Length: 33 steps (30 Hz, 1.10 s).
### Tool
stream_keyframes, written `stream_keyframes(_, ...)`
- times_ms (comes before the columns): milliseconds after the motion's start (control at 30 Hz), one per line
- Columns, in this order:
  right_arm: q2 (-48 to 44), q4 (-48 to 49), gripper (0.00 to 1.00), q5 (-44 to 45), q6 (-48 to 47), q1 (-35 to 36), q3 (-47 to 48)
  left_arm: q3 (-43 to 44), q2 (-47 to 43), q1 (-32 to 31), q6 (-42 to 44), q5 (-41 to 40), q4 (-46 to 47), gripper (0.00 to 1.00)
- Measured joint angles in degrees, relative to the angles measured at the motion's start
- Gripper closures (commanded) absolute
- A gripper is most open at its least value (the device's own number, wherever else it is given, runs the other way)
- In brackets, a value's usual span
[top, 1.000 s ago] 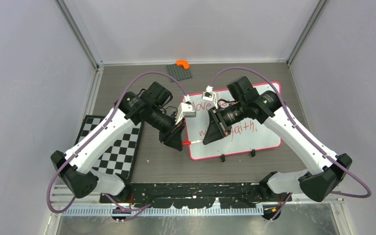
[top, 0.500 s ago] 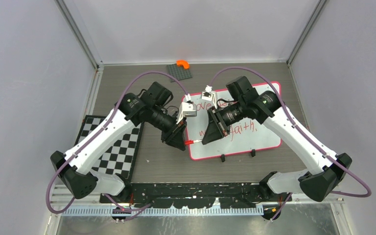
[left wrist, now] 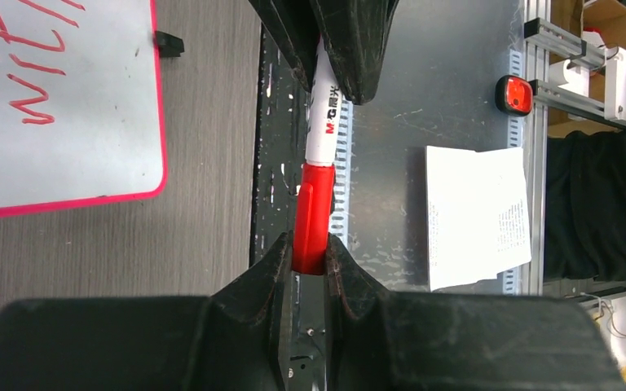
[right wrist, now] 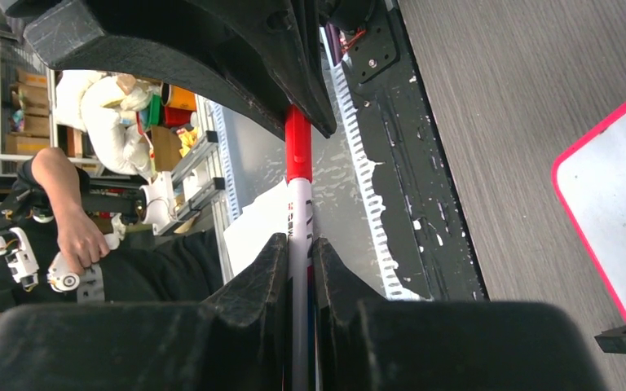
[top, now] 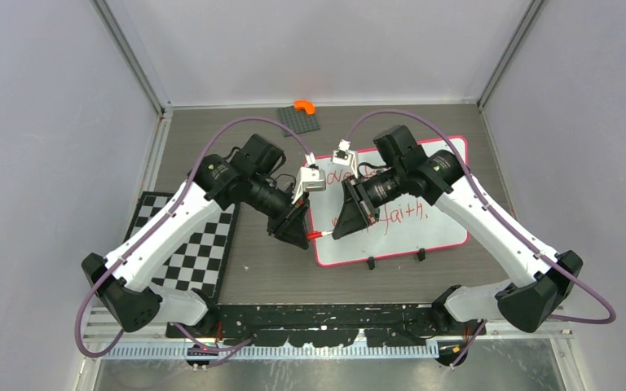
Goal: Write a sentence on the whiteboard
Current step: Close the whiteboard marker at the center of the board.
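My left gripper should move down and to the left in the top view to clear tabletop by the checkerboard mat and let go of the marker (top: 319,235), since it's capped.
The whiteboard (top: 436,232) lies flat at the right, pink-rimmed, with the red sentence (top: 391,215) partly hidden by my right arm. It also shows in the left wrist view (left wrist: 81,138) with part of the sentence (left wrist: 33,77), and in the right wrist view (right wrist: 619,195). A marker (top: 319,235) hangs level over the board's left edge. My left gripper (top: 305,237) (left wrist: 310,248) is shut on its red cap (left wrist: 314,208). My right gripper (top: 337,233) (right wrist: 297,244) is shut on its white barrel (right wrist: 299,212). Cap and barrel are joined.
A checkerboard mat (top: 187,244) lies at the left. A grey studded plate (top: 298,120) with an orange piece (top: 304,106) sits at the back. Two black clips (top: 370,262) stand on the board's near edge. A black strip (top: 326,314) runs along the table's near edge.
My right gripper has shifted a little left toward the left gripper, so less of the marker shows between them. Both grippers keep their hold.
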Motion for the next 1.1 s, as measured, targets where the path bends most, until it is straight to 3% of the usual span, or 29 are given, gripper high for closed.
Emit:
stream_keyframes(567,0.9,2.0,0.99,-2.0,6.2,1.3,-1.2,3.0,1.6,-0.5,-4.8,-1.2,-4.7,1.0)
stream_keyframes(667,1.1,1.9,0.71,-2.1,6.0,1.3,-1.2,3.2,1.7,-0.5,-3.9,-1.6,-5.5,1.0)
stream_keyframes(933,1.4,2.0,0.29,-1.4,4.0,-4.2,1.5,0.0,-2.0,3.2,3.5,0.2,0.9,1.0)
stream_keyframes(1100,1.0,2.2,0.26,-0.9,3.2,-15.1,6.3,-3.7,-6.4,11.9,6.1,1.6,1.0,1.0)
